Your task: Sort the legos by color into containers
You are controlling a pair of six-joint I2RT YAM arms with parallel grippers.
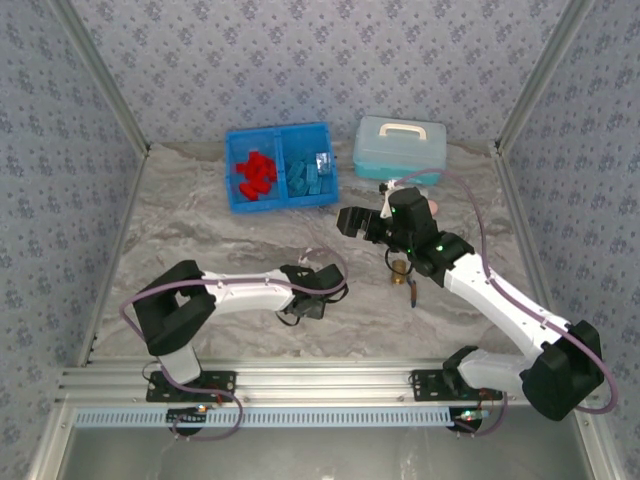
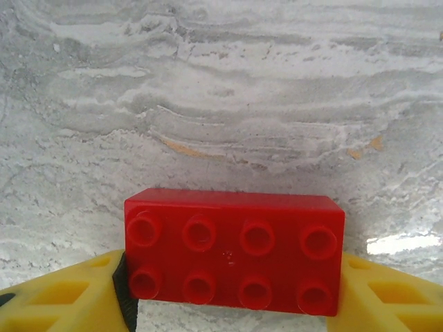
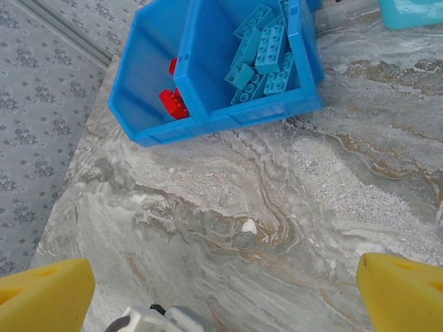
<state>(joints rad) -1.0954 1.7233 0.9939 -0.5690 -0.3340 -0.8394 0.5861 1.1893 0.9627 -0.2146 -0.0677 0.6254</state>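
The tray's section of red bricks is outward of my left gripper. My left gripper will next go up, carry its brick of the same color outward over the red bricks and let it go.
My left gripper (image 2: 234,294) is shut on a red lego brick (image 2: 234,252), studs facing the camera, clamped between the yellow fingers (image 2: 59,297) just above the marble table. From above, the left gripper (image 1: 328,285) sits mid-table, well short of the blue tray (image 1: 281,200). The tray's left compartment holds several red bricks (image 1: 255,176) and its right one several light blue bricks (image 1: 308,176). My right gripper (image 1: 350,221) hovers open and empty, right of and nearer than the tray. The right wrist view shows its yellow fingers (image 3: 45,297) wide apart over bare table, with the tray (image 3: 208,123) and blue bricks (image 3: 266,52) beyond.
A pale translucent blue case with a white handle (image 1: 398,148) stands right of the tray. A small brass fitting (image 1: 403,273) lies under the right arm. Patterned walls close in the table on three sides.
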